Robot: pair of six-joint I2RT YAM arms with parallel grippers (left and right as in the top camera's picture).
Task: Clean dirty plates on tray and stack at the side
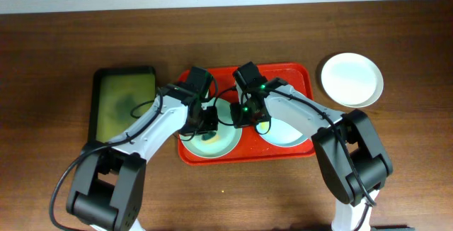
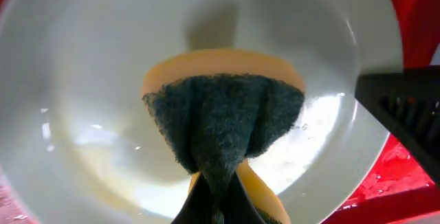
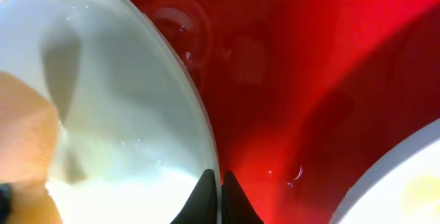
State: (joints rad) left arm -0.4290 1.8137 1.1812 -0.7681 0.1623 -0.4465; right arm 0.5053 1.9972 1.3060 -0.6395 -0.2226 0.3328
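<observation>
The white plate (image 1: 352, 79) sits off the tray, to the gripper's right in the overhead view, so next my right gripper should lift up and carry its plate onto it.
The red tray (image 1: 294, 75) holds two pale mint-blue plates. The left plate (image 1: 212, 148) fills the left wrist view (image 2: 103, 80) and shows a yellowish film. My left gripper (image 1: 207, 123) (image 2: 218, 200) is shut on a yellow sponge with a dark green scouring face (image 2: 223, 114) and holds it down on this plate. My right gripper (image 1: 244, 114) (image 3: 220, 183) is shut on this plate's right rim (image 3: 103, 80). The second mint-blue plate (image 1: 287, 133) (image 3: 405, 189) lies on the right of the tray. The white plate (image 1: 352, 79) sits on the table outside the tray.
A black-rimmed olive-green tray (image 1: 124, 103) lies left of the red tray. The right gripper's black body (image 2: 405, 114) shows beside the plate in the left wrist view. The red tray floor (image 3: 309, 80) is wet and shiny.
</observation>
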